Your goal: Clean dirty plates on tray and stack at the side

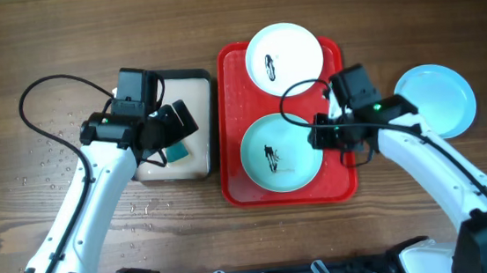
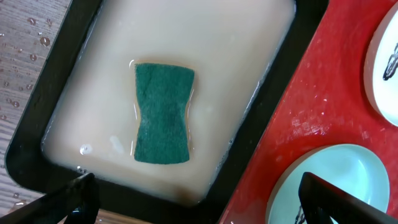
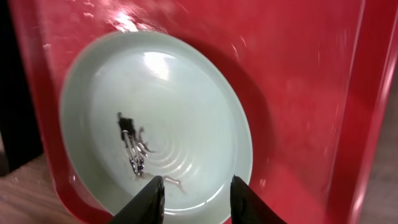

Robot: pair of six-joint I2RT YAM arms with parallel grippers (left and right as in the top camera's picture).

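Observation:
The right gripper lowers open onto the tray's light blue plate next. Its fingers go astride the plate's rim farthest from the sponge, since that rim lies below its fingers.
The red tray holds a white plate at its far end and a light blue plate nearer me, each with a black smear. A third light blue plate lies on the table to the right, with no smear showing. My right gripper hovers over the right rim of the tray's blue plate. In the wrist view the right gripper is open, its fingers apart above that rim. My left gripper is wide open over a green sponge.
A black-rimmed tray with cream liquid stands left of the red tray; the sponge lies in it. Its rim runs right beside the red tray. Water drops dot the wood at the left.

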